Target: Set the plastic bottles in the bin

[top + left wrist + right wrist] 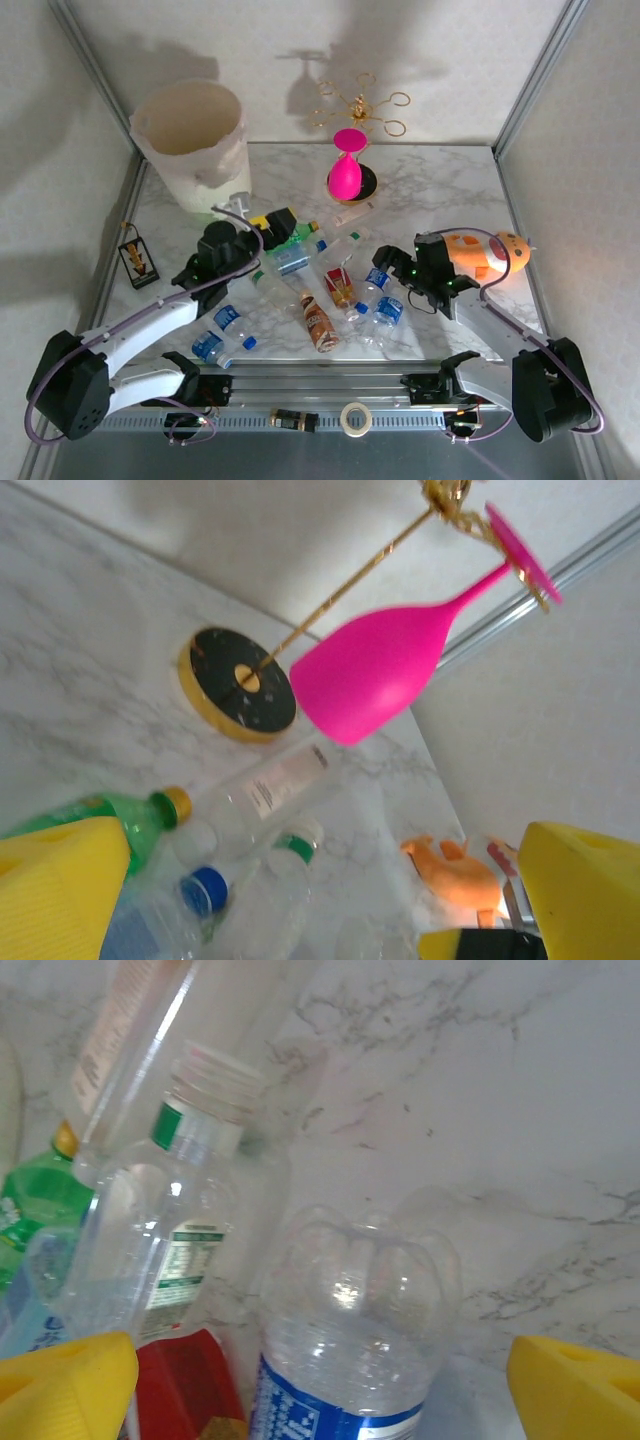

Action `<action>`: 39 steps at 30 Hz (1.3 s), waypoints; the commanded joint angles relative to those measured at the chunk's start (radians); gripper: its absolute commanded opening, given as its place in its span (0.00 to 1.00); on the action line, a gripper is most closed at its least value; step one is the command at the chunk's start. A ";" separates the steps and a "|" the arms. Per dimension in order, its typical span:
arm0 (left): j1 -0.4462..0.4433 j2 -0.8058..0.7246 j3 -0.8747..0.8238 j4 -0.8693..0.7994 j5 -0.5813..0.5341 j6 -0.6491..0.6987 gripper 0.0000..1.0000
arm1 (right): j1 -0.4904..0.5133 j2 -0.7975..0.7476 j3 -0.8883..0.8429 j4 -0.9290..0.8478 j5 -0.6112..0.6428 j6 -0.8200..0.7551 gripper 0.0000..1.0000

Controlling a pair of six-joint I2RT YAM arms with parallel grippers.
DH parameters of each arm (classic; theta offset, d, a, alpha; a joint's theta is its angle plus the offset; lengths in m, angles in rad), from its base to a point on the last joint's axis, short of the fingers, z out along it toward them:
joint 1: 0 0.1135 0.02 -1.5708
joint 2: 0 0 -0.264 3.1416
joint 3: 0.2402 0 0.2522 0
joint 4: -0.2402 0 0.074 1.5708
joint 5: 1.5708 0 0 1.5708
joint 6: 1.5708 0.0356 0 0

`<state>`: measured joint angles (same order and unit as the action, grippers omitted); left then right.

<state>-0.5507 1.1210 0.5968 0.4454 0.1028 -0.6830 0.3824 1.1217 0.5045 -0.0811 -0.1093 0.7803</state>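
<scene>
My right gripper lowers its open fingers next around the lobed base end [357, 1275] of the clear blue-labelled bottle [350, 1330] below, already lined up between them, and closes.
Several plastic bottles lie in a heap mid-table: a brown one [318, 322], a red-labelled one [340, 287], a green one [300, 232] and clear blue-labelled ones [228, 318]. The cream bin [190, 140] stands at the far left. My left gripper [275, 223] hovers open over the heap's far-left edge, its fingers [60, 890] wide apart above a blue-capped bottle [205, 890] and a green bottle [150, 815]. My right gripper [385, 263] is open at the heap's right side. A clear blue-labelled bottle [350, 1330] lies between its fingers [65, 1385], untouched.
A pink wine glass hangs upside down behind the heap from a gold wire stand [360, 105] with a black base. An orange plush toy [485, 253] lies beside my right wrist. A small black-framed ornament is at the left; a tape roll [354, 418] sits on the front rail.
</scene>
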 commanded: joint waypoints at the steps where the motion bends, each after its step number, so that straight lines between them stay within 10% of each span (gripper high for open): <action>1: -0.049 -0.007 -0.052 0.147 -0.078 -0.066 1.00 | 0.015 0.035 0.025 -0.042 0.029 0.011 0.95; 39: -0.187 -0.174 -0.241 0.082 -0.235 -0.128 0.99 | 0.047 0.334 0.109 0.235 0.055 0.039 0.61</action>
<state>-0.7261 0.9676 0.3710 0.5507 -0.1070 -0.7948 0.4236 1.4502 0.5697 0.1280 -0.0841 0.8398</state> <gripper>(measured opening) 0.994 0.641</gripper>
